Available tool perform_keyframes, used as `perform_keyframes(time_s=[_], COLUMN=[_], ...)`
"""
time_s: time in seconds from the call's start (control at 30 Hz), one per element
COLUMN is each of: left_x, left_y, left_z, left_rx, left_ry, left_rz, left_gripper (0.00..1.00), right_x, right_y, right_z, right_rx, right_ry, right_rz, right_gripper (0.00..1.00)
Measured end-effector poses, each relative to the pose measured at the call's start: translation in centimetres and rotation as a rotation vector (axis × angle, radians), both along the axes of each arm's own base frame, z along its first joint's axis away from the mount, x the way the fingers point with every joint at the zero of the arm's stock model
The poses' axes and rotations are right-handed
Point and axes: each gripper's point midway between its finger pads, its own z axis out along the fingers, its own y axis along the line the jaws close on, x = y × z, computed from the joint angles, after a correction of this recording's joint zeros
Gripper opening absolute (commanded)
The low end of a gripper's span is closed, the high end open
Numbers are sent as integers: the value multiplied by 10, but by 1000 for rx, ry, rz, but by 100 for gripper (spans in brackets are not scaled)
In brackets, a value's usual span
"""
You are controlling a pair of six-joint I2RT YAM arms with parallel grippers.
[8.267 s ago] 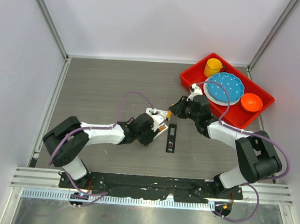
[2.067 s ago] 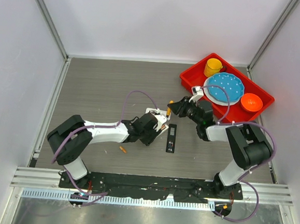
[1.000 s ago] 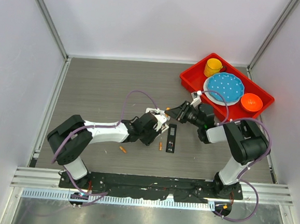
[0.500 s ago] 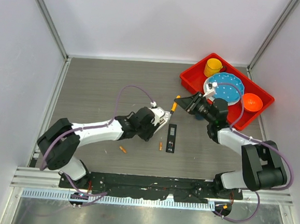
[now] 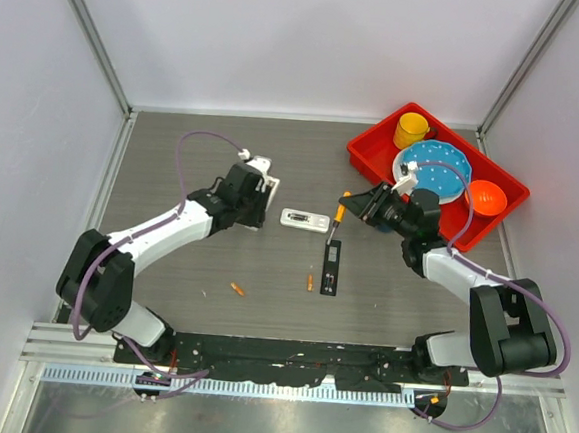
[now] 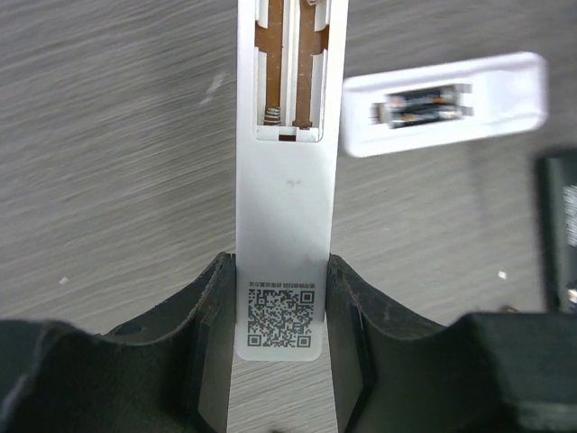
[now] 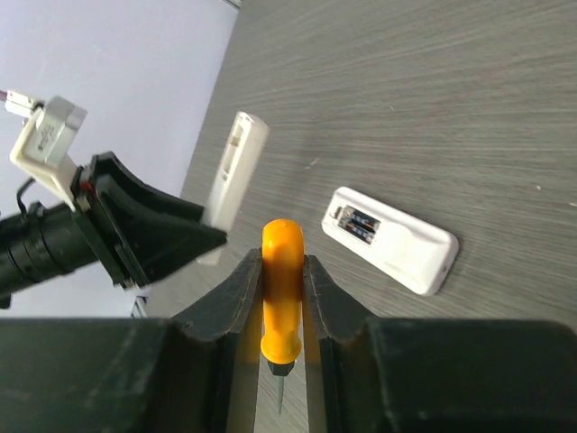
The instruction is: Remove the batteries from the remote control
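Next, my left gripper lowers the held white remote onto the open table, to the left in the top view, since its battery bay shows only springs.
My left gripper (image 5: pixel 257 200) is shut on a white remote (image 6: pixel 287 180) whose open battery bay shows only bare springs. A second white remote (image 5: pixel 305 219) lies flat mid-table with dark batteries (image 6: pixel 424 102) in its open bay; it also shows in the right wrist view (image 7: pixel 392 239). Two orange batteries (image 5: pixel 236 290) (image 5: pixel 311 280) lie loose on the table. A black remote (image 5: pixel 332 267) lies to the right of them. My right gripper (image 5: pixel 356 204) is shut on an orange-handled screwdriver (image 7: pixel 282 289), held just right of the second white remote.
A red tray (image 5: pixel 367 147) at the back right holds a yellow cup (image 5: pixel 412 129), a blue plate (image 5: pixel 436 168) and an orange bowl (image 5: pixel 485 198). The enclosure walls stand on the left, back and right.
My left gripper has swung left and back from the centre with its white remote. The second white remote is now uncovered on the table. Two orange batteries came to lie on the table earlier.
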Motion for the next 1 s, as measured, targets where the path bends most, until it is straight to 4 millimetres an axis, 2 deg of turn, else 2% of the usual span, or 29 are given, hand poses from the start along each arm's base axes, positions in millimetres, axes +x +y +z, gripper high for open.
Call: perform_keyframes(time_s=[0.23,0.33,0.43,0.57,0.67,0.73,0.77,0.8,0.9,1.0], left_x=[14,14,15,15,14,13,13,13,13,14], left_y=[64,81,93,97,99,100,100,100,99,99], left_z=[-23,-37,-49,-62,-73,-78,-81,-81,-81,-78], left_rx=[54,75,98,132,158,169,172,173,173,166], left_ry=[102,152,191,224,252,267,272,275,273,267], left_rz=[221,278,312,324,328,328,328,328,325,325], left_gripper=[0,0,0,3,14,38,54,77,92,94], right_x=[-4,-5,-6,-6,-6,-6,-6,-6,-6,-6], right_y=[-6,-8,-9,-10,-12,-12,-12,-12,-13,-13], right_z=[-22,-26,-27,-30,-32,-33,-34,-34,-34,-34], right_rx=[-77,-98,-112,-125,-135,-140,-142,-142,-145,-147], right_ry=[51,58,57,60,64,65,65,65,64,65], right_rz=[-8,-11,-12,-15,-18,-20,-21,-21,-23,-24], right_gripper=[1,1,1,1,1,1,1,1,1,1])
